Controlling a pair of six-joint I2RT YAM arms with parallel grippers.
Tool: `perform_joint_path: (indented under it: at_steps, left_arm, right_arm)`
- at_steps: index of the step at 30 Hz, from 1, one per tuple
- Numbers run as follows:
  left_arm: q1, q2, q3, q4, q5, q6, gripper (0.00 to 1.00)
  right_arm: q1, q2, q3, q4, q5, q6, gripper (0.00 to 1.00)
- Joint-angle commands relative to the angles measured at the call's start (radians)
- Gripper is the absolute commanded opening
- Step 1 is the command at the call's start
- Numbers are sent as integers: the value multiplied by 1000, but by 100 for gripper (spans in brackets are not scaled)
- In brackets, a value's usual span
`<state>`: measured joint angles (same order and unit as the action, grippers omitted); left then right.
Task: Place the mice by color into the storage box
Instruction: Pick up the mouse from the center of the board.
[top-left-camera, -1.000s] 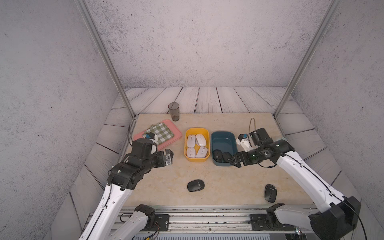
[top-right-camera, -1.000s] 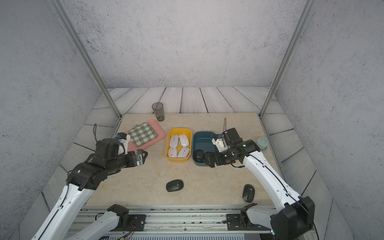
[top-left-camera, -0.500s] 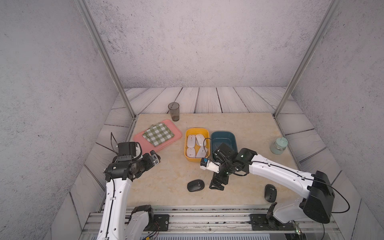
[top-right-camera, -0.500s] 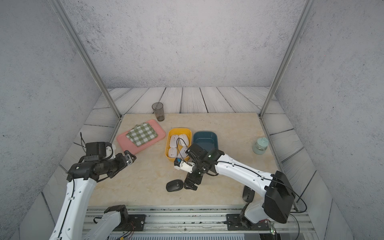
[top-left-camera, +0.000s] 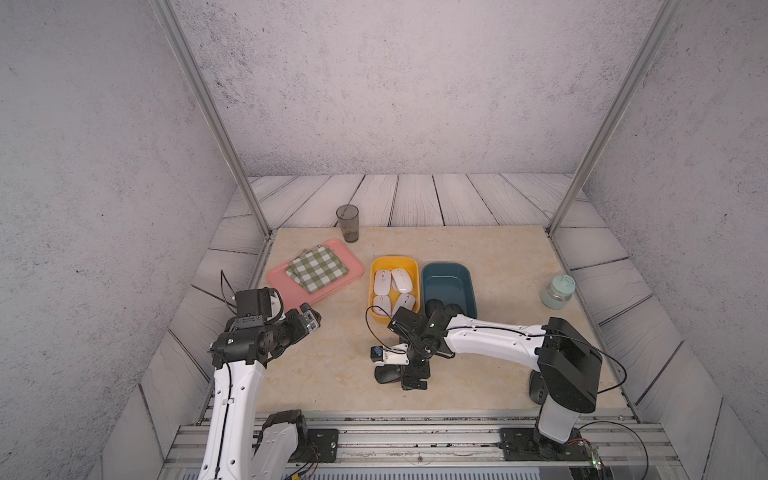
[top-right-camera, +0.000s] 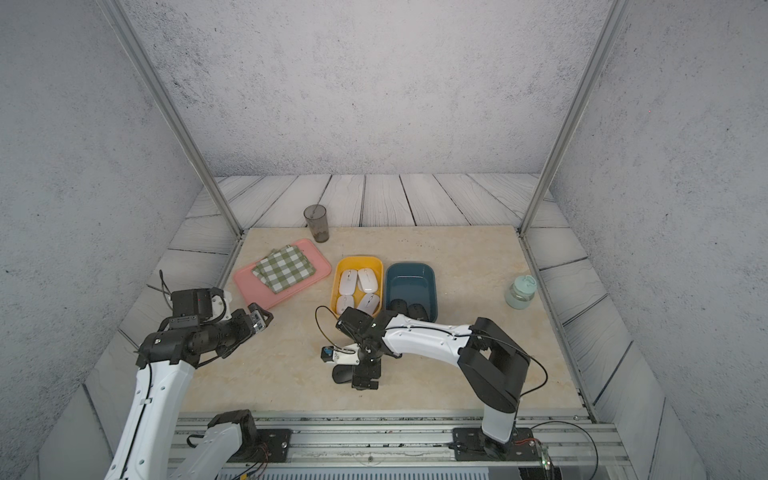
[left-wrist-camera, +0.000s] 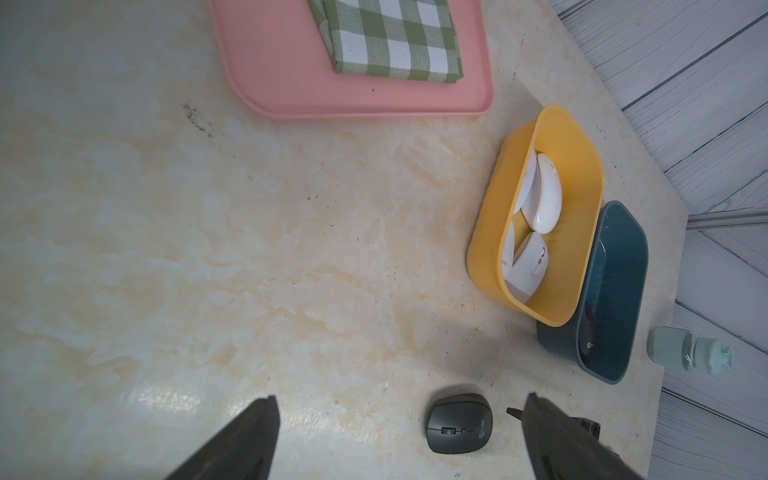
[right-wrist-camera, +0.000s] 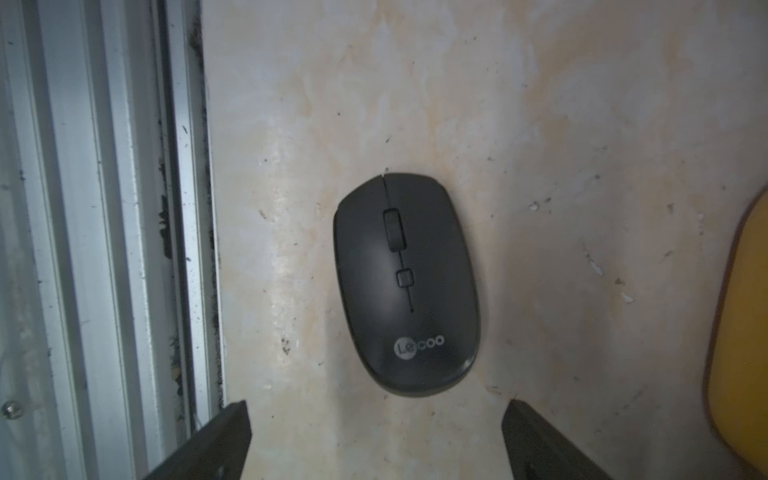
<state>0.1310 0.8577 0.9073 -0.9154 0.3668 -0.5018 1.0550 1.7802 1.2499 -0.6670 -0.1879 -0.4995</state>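
The black mouse is below and just beyond my open fingertips. I will next move my right gripper down and forward until its fingers are on either side of the long sides of the black mouse (top-left-camera: 388, 373) (right-wrist-camera: 407, 284).
Several white mice (top-left-camera: 392, 286) lie in the yellow storage box (top-left-camera: 394, 261). Next to it stands the teal storage box (top-left-camera: 446, 268), with two black mice (top-left-camera: 442, 308) at its near end. A third black mouse (top-left-camera: 385, 374) (right-wrist-camera: 405, 282) lies on the table near the front edge. My right gripper (top-left-camera: 413, 380) (right-wrist-camera: 375, 409) hangs open close over it, the mouse lying just beyond the fingertips. Another black mouse (top-left-camera: 535, 386) shows partly behind the right arm's base. My left gripper (top-left-camera: 311, 322) (left-wrist-camera: 399, 401) is open and empty at the table's left side.
A pink tray (top-left-camera: 286, 286) with a green checked cloth (top-left-camera: 316, 268) lies at the back left. Behind it stands a dark cup (top-left-camera: 348, 222). A pale green jar (top-left-camera: 557, 293) stands at the right. The metal rail (right-wrist-camera: 124, 208) runs along the front edge.
My right arm swung from the teal storage box to the front and came down over the black mouse on the table. My left arm drew back to the left. Both grippers stayed open.
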Motion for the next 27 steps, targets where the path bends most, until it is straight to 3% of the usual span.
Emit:
perform_joint_path:
  at_steps: [1,17,27]
  left_arm:
    - [11,-11,-22,7,-1,12,98]
    - [12,-12,-40,29,11,14,98]
    - [10,-13,-50,43,23,16,98]
  right_arm:
    - [6,43,40,46,24,-29,99]
    - [13,196,97,114,21,-18,99]
    - [18,226,47,190,71,33,97]
